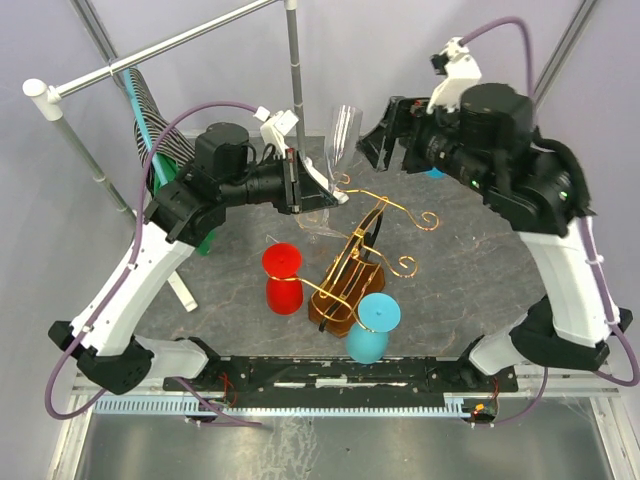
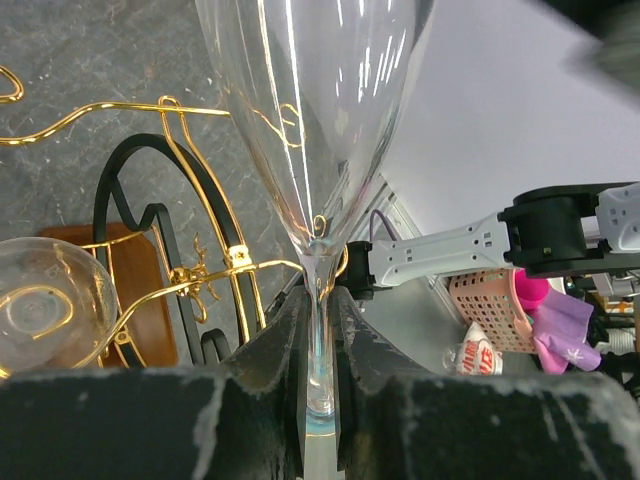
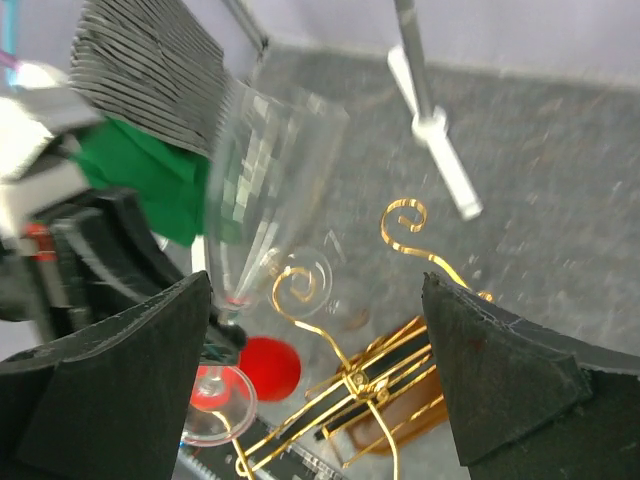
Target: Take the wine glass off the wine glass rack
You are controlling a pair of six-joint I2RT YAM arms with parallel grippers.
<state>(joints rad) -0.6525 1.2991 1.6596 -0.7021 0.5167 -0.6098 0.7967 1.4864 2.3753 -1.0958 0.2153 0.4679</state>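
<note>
The clear glass's upturned bowl is free above the held stem. My right gripper will next go down, turn toward my left gripper and bring its open fingers around that bowl.
A clear wine glass is held by its stem in my left gripper, bowl up and tilted, beside the back scroll arm of the gold wire rack on its brown wooden base. In the left wrist view the jaws are shut tight on the stem, with the bowl above and gold wire just behind. My right gripper hovers open and empty behind the rack. Its view shows the glass at left and the rack below.
A red glass and a blue glass hang upside down on the rack's near side. Another clear glass sits at a scroll arm. A grey pole frame stands behind. Striped and green cloth hangs at back left.
</note>
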